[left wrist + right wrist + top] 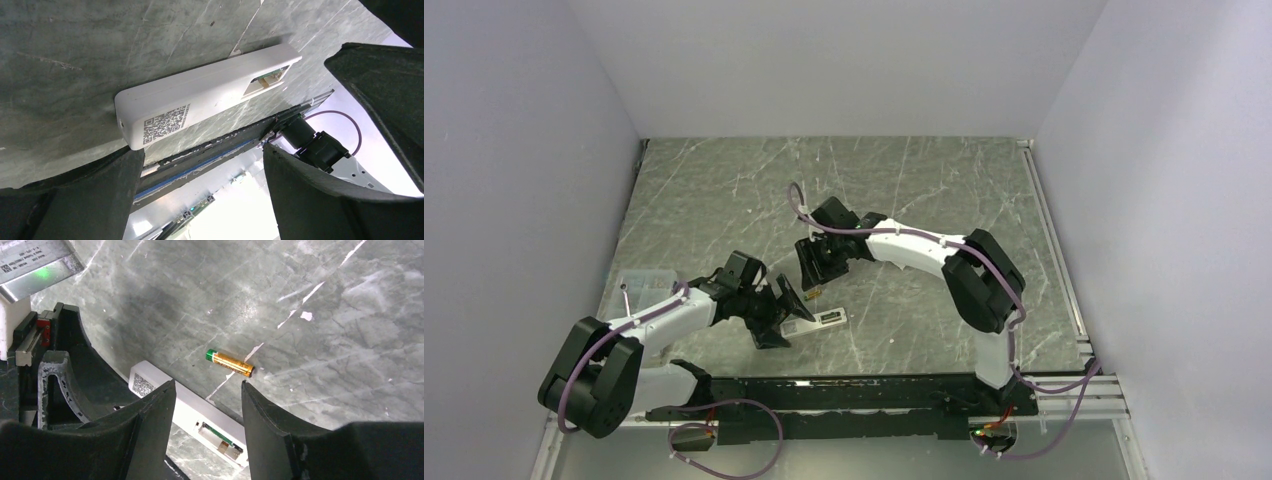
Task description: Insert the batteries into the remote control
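The remote's battery bay is open, and the battery lies loose on the tabletop. My right gripper should next lower open around the battery's gold end [816, 292] [243, 368] and close.
The remote control [821, 320] lies back side up on the table; its QR label and open battery bay show in the left wrist view [200, 102] and the right wrist view [197, 416]. One orange-gold battery with a green end [230, 363] lies loose on the table just beyond the remote, seen small in the top view [814, 292]. The other battery is not in view. My left gripper [782, 320] is open around the remote's label end, not touching it [202, 160]. My right gripper [812, 270] is open and empty, hovering above the remote and battery [207, 390].
A clear plastic box [637, 285] stands at the table's left edge beside the left arm. The black rail [874, 395] runs along the near edge. The left gripper's body [65, 375] sits close to the right gripper's left.
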You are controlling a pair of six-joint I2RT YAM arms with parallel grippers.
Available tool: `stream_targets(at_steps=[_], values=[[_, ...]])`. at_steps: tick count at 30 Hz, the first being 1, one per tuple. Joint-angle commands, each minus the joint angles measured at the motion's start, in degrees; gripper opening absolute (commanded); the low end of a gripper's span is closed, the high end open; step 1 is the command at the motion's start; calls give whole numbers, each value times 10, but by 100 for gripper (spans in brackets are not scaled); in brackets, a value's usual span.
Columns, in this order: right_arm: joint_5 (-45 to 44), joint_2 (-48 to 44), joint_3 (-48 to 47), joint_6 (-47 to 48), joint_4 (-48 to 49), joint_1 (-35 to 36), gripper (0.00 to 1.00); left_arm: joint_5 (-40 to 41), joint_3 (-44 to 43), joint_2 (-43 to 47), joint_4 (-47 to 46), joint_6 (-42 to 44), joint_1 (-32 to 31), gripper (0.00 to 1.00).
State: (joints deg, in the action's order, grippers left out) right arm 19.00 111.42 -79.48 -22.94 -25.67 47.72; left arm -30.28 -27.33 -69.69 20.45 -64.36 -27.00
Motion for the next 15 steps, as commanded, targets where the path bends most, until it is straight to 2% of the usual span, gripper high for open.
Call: stream_targets(at_steps=[1,7,15], values=[[-27,-28,16,14,-16,3,54,4,-14,-3,2,3,-2,93],[-37,-22,20,76,-11,8,52,8,-23,-12,7,14,-2,93],[-78,-9,0,194,3,33,56,15,-40,-11,30,33,-2,92]])
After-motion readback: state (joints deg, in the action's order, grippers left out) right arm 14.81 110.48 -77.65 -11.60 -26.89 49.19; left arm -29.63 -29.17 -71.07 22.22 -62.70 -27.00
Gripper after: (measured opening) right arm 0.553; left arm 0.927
